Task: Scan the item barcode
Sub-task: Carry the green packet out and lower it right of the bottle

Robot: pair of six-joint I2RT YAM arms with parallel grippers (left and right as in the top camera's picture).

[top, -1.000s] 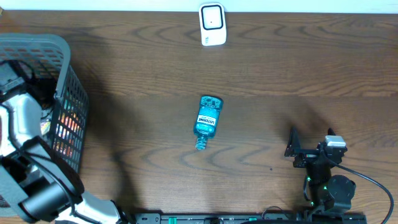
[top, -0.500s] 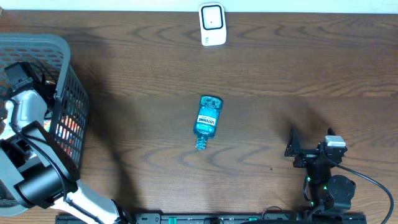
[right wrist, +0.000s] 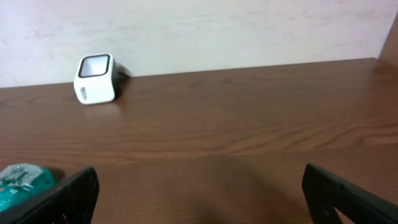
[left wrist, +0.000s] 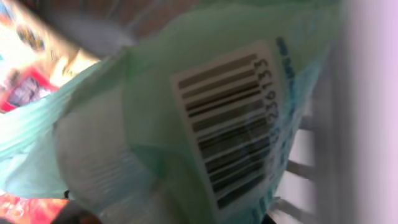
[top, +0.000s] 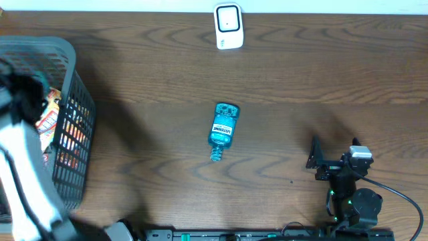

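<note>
The packet needs to go onto the clear wood past the blue bottle. My left gripper will swing to the right in the overhead view, go down and let go of it there next.
A pale green packet (left wrist: 143, 124) fills the left wrist view, blurred, its black barcode (left wrist: 230, 124) facing the camera. My left gripper (top: 27, 94) hangs over the grey basket (top: 67, 53), blurred by motion. Its fingers are hidden behind the packet, which sits right at the jaws as if gripped. The white scanner (top: 228, 27) stands at the table's far edge and also shows in the right wrist view as the scanner (right wrist: 95, 79). My right gripper (top: 334, 152) rests near the front right, and in its own view the right gripper (right wrist: 202, 193) is open with bare wood between the fingers.
A blue bottle (top: 222, 130) lies on its side mid-table; this bottle (right wrist: 22, 180) is at the lower left of the right wrist view. Orange and red packets (top: 50, 114) lie in the basket. The basket's wall (left wrist: 373, 124) is close on the packet's right.
The left arm has risen out of the basket towards the camera, and the green packet now fills its wrist view. The right arm, bottle and scanner have not moved.
</note>
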